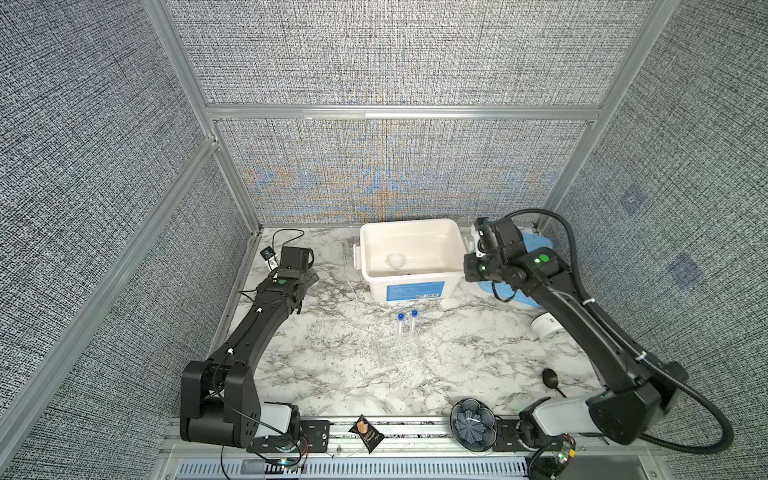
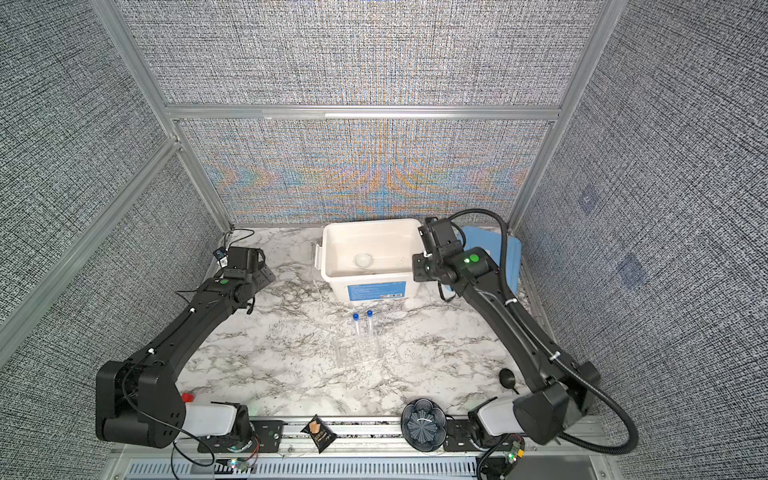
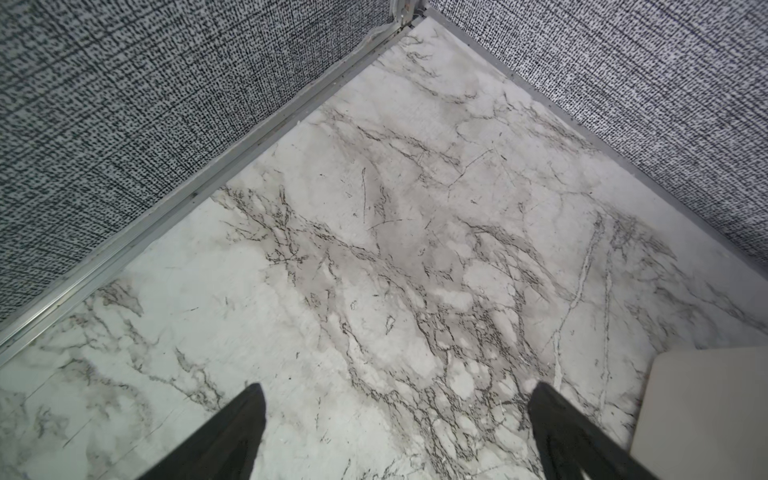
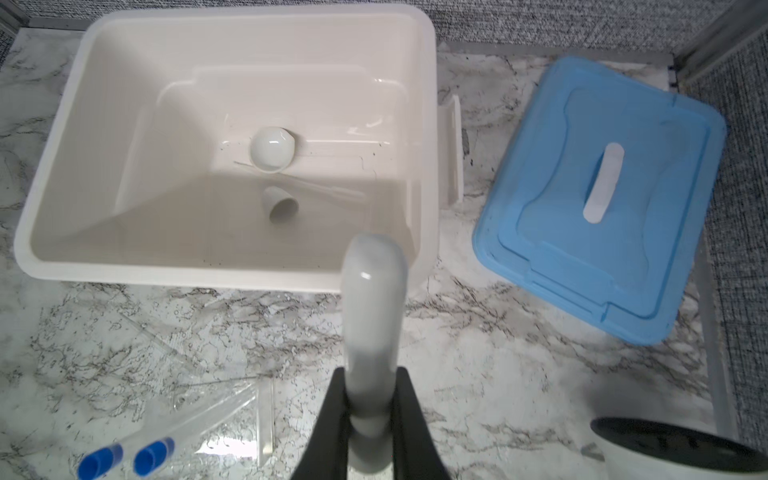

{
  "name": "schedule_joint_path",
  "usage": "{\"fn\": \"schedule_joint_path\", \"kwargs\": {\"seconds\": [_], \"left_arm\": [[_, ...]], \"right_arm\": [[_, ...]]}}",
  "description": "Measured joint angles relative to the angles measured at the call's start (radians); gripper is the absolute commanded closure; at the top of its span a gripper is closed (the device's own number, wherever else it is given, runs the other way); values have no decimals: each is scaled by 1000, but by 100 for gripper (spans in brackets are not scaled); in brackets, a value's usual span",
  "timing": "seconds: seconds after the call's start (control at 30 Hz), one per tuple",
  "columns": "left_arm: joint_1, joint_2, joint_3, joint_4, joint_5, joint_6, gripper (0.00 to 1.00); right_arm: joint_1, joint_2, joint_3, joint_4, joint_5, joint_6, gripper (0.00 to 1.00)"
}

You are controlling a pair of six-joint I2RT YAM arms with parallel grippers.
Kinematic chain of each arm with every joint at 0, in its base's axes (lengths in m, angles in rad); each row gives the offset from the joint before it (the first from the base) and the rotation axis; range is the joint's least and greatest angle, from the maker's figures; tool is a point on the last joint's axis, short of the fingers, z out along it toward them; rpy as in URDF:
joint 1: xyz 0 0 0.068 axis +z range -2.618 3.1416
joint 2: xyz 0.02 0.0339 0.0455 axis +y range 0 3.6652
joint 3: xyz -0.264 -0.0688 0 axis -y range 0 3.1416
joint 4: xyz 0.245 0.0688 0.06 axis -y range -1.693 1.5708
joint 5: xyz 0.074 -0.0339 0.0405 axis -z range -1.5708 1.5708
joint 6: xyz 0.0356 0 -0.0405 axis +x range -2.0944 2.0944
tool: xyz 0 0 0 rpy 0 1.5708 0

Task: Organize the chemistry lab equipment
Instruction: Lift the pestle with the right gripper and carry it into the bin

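Note:
My right gripper holds the pestle and should move over the bin's rim, go down into the bin and let go by the dropper's thick end, since the dish and cup are inside.
My right gripper is shut on a white pestle, held above the right rim of the white bin. Inside the bin lie a small white round dish, a little white cup on its side and a clear dropper. Two clear tubes with blue caps stand in a clear rack at mid-table. Another white dish sits at the right, half hidden by the right arm. My left gripper hangs open over bare marble near the back left corner.
A blue lid lies right of the bin by the back wall. At the front rail sit a dark blue patterned bowl and a black snack packet. A black spoon lies near the right arm's base. Fabric walls enclose three sides.

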Motion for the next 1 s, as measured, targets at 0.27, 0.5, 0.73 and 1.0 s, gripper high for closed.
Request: {"fn": "schedule_joint_path", "kwargs": {"seconds": [0.27,0.5,0.73,1.0], "left_arm": [[0,-6,41,-61,16,16,1],[0,-39,25,-88,17,21,1],[0,-84,-21,-94,19,19,1],[11,-136,-48,-114,38,24,1]], "right_arm": [[-1,352,320,-32,-63,-42,100],[-6,593,552,-151,-56,-64,100],[-12,718,584,-184,-18,-76,100],[-25,866,663,-196,-7,-105,100]]}}
